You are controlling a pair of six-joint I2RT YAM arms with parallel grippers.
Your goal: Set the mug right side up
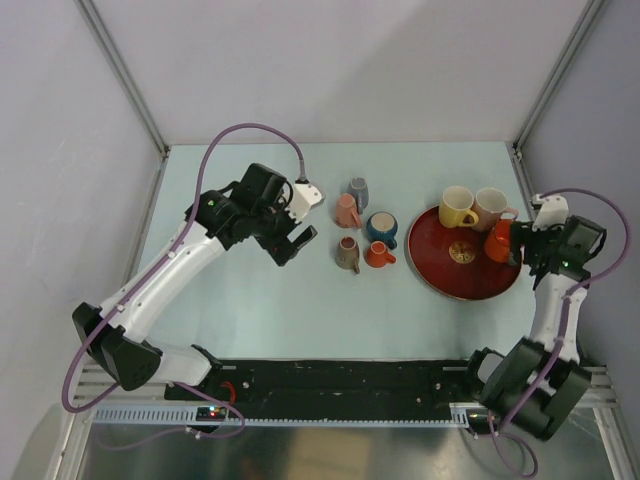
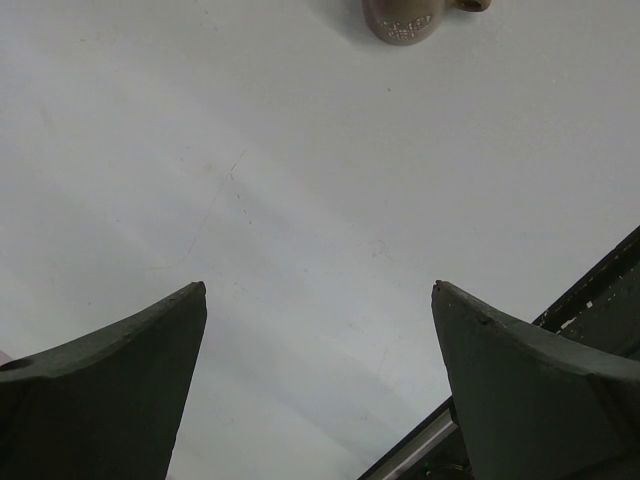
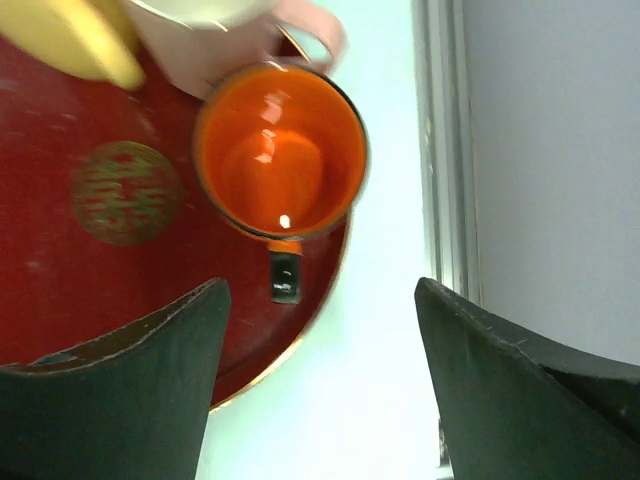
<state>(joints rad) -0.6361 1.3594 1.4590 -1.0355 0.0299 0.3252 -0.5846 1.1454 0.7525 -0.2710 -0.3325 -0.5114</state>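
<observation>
The brown mug's handle (image 1: 356, 267) juts out freely, so my right gripper needs to move next off the red tray, to the left in the top view, and down onto it.
Several small mugs stand in a cluster mid-table: a grey mug (image 1: 358, 190), a salmon mug (image 1: 347, 210), a blue mug (image 1: 381, 228) with its mouth up, a brown mug (image 1: 347, 254) and a small orange mug (image 1: 377, 255). My left gripper (image 1: 305, 216) is open and empty, just left of the cluster. In the left wrist view it (image 2: 318, 287) hovers over bare table, and the brown mug (image 2: 400, 20) shows stamped lettering on its side at the top edge. My right gripper (image 1: 517, 245) is open beside an upright orange mug (image 3: 280, 150) on the red tray (image 3: 60, 290). In the right wrist view it (image 3: 318, 284) is empty.
The red tray (image 1: 440, 275) at the right also holds a yellow mug (image 1: 457, 207) and a pink mug (image 1: 490, 205). The enclosure wall and metal frame (image 3: 445, 150) stand close on the right. A black rail (image 1: 350, 380) runs along the near edge.
</observation>
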